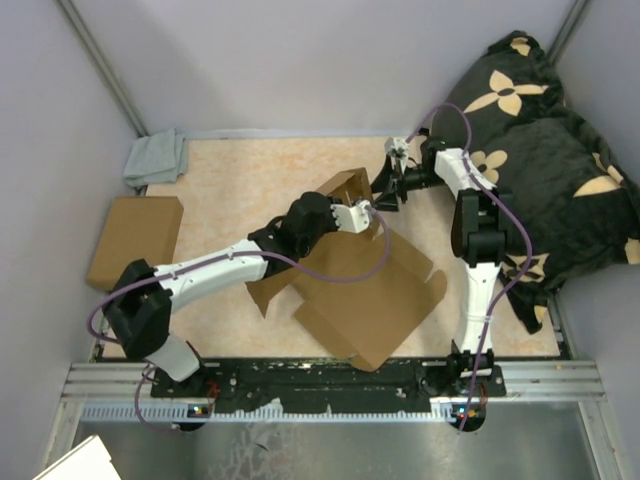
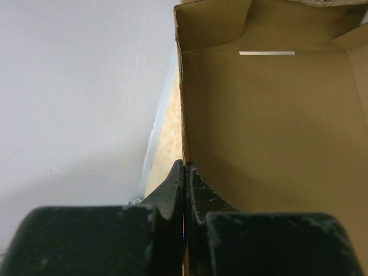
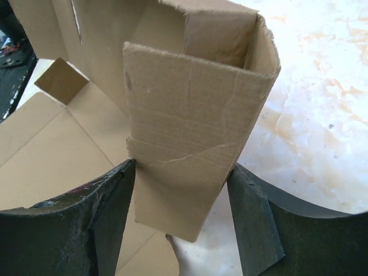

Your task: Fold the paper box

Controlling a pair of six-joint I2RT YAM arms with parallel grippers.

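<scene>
My right gripper needs to turn next while it moves to the left in the top view onto the corner flap's loose end (image 3: 172, 204), because the corner flap (image 3: 190, 121) is broadside between the spread fingers.
The paper box (image 1: 370, 290) is a brown cardboard sheet lying partly open in the middle of the table, with one end raised (image 1: 345, 186). My left gripper (image 1: 360, 213) is shut on the edge of an upright side wall. In the left wrist view the jaws (image 2: 185, 169) pinch that wall's edge, with the box's inside (image 2: 270, 132) to the right. My right gripper (image 1: 386, 192) is open at the raised end. In the right wrist view a folded corner flap (image 3: 190, 121) stands between its spread fingers (image 3: 181, 167), touching the left finger (image 3: 115, 195).
A second folded brown cardboard box (image 1: 135, 240) lies at the left. A grey cloth (image 1: 157, 157) sits at the back left corner. A black flowered cushion (image 1: 550, 150) fills the right side. Grey walls close in the table.
</scene>
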